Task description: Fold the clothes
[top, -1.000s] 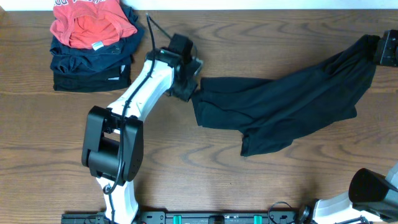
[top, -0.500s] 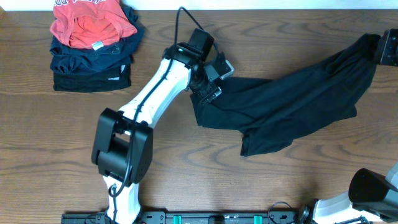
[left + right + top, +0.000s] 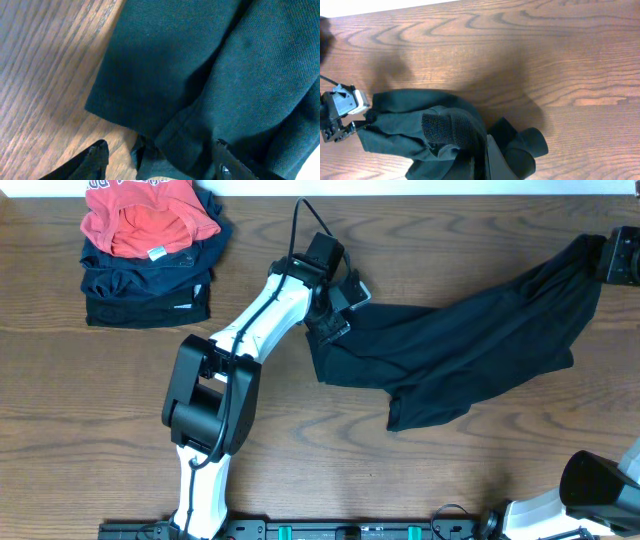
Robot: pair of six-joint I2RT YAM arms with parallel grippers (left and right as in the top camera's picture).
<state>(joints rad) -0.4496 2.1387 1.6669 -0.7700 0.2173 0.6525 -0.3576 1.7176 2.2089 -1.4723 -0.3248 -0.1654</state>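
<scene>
My left gripper needs to stay low over the shirt's end and close both fingers there next, as the shirt's folded hem (image 3: 167,156) is already between its open fingers.
The black shirt (image 3: 460,350) lies stretched across the wooden table, from the middle up toward the far right. My left gripper (image 3: 338,315) is at the shirt's upper left corner. In the left wrist view its fingers (image 3: 160,160) are open and straddle a folded hem of the shirt (image 3: 200,65), one finger over bare wood. My right gripper (image 3: 612,262) is at the far right edge, shut on the shirt's other end and holding it raised. The right wrist view shows the fabric (image 3: 420,130) bunched round its jaws (image 3: 485,160). No logo or tag shows on the black shirt.
A stack of folded dark navy garments (image 3: 150,290) with a red-orange shirt (image 3: 150,215) on top sits at the table's back left corner. The table's far edge (image 3: 450,192) runs behind both grippers, nearer to the right one. The left arm (image 3: 250,340) reaches diagonally over the table's middle.
My left gripper has moved right, from beside the shirt's left edge onto its upper left corner. The right gripper and the shirt have stayed still.
</scene>
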